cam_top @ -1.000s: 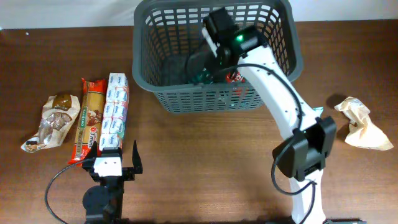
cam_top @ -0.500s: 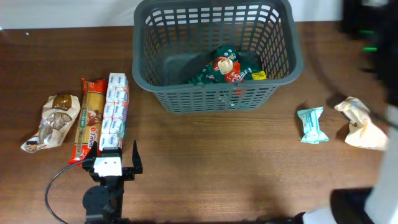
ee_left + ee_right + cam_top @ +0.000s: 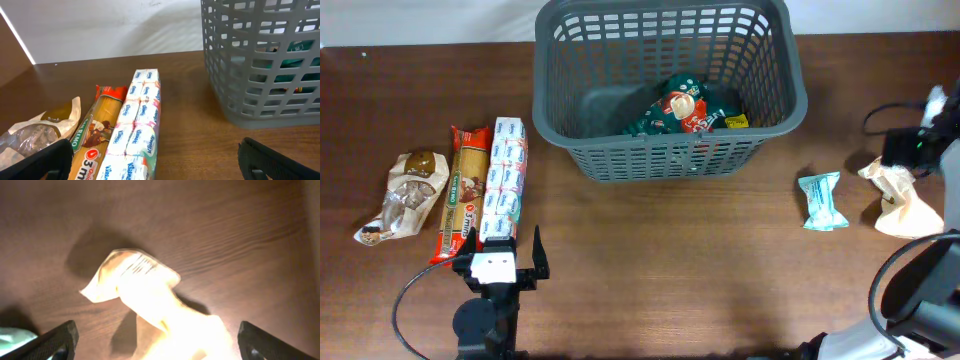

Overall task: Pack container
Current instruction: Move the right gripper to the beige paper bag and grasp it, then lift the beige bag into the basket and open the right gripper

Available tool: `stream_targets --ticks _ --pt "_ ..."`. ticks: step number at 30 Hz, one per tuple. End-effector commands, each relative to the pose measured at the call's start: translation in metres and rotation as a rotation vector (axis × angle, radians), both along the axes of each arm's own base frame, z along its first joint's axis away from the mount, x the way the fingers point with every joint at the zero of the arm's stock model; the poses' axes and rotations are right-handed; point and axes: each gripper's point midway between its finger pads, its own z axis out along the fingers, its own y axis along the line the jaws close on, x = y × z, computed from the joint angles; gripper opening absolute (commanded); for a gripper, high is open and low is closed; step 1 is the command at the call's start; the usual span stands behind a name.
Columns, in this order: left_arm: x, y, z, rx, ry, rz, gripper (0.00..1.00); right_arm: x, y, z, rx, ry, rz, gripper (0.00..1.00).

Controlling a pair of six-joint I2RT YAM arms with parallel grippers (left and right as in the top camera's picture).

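My right gripper moves down and slightly back to the middle of the beige bag (image 3: 160, 305) on the tabletop next.
The dark grey basket (image 3: 660, 160) stands at the back middle of the table and holds a green and red snack bag (image 3: 680, 108). It also shows in the left wrist view (image 3: 260, 65). My right gripper (image 3: 160, 345) is open and empty, hovering over a crumpled beige bag (image 3: 160, 305) at the far right (image 3: 905, 205). The bag lies between the jaws, below them. My left gripper (image 3: 157, 165) is open and empty near the front left, beside a Kleenex tissue pack (image 3: 137, 135).
A pasta pack (image 3: 465, 190), the tissue pack (image 3: 505, 180) and a clear bag of biscuits (image 3: 405, 195) lie in a row at the left. A teal packet (image 3: 820, 200) lies right of the basket, close to the beige bag.
My right arm has come out of the basket and swung right over the beige bag. The green snack bag stays in the basket. The left arm has not moved.
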Motion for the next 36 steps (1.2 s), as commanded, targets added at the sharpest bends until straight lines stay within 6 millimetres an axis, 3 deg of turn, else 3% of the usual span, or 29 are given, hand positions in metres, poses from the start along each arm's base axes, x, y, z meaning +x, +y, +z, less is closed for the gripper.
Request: stream_targets --ticks 1,7,19,20,22,23,24,27,30,32,33,35,36 --pt "0.0 -0.002 -0.002 -0.004 -0.001 -0.011 0.99 -0.011 0.003 -0.018 -0.007 0.041 0.089 0.98" --pt "0.0 -0.002 -0.002 -0.004 -0.001 -0.011 0.99 -0.03 -0.017 -0.058 -0.034 0.141 0.045 0.98" --pt "0.0 -0.002 -0.002 -0.004 -0.001 -0.011 0.99 -0.038 -0.014 -0.123 0.047 0.262 0.037 0.83" --pt "0.0 -0.002 -0.002 -0.004 -0.001 -0.011 0.99 -0.037 -0.014 -0.125 0.052 0.261 0.038 0.66" --pt "0.0 -0.002 -0.002 -0.004 -0.001 -0.011 0.99 -0.035 -0.015 -0.125 0.05 0.25 0.021 0.17" --pt "0.0 -0.002 -0.002 -0.004 -0.001 -0.011 0.99 -0.034 -0.016 -0.122 0.049 0.239 0.006 0.04" --pt "0.0 -0.002 -0.002 -0.004 -0.001 -0.011 0.99 -0.031 -0.018 -0.119 0.048 0.22 -0.022 0.04" --pt "0.0 -0.002 -0.002 -0.004 -0.001 -0.011 0.99 -0.012 -0.027 -0.089 0.04 0.111 -0.129 0.03" --pt "0.0 -0.002 -0.002 -0.004 -0.001 -0.011 0.99 0.027 -0.039 -0.003 0.024 -0.086 -0.191 0.04" --pt "0.0 -0.002 -0.002 -0.004 -0.001 -0.011 0.99 0.051 -0.031 0.069 0.047 -0.223 -0.182 0.04" --pt "0.0 -0.002 -0.002 -0.004 -0.001 -0.011 0.99 0.059 -0.022 0.1 0.064 -0.278 -0.158 0.04" --pt "0.0 -0.002 -0.002 -0.004 -0.001 -0.011 0.99 0.076 0.015 0.181 0.107 -0.416 -0.047 0.04" --pt "0.0 -0.002 -0.002 -0.004 -0.001 -0.011 0.99 0.079 0.033 0.21 0.113 -0.466 0.0 0.04"
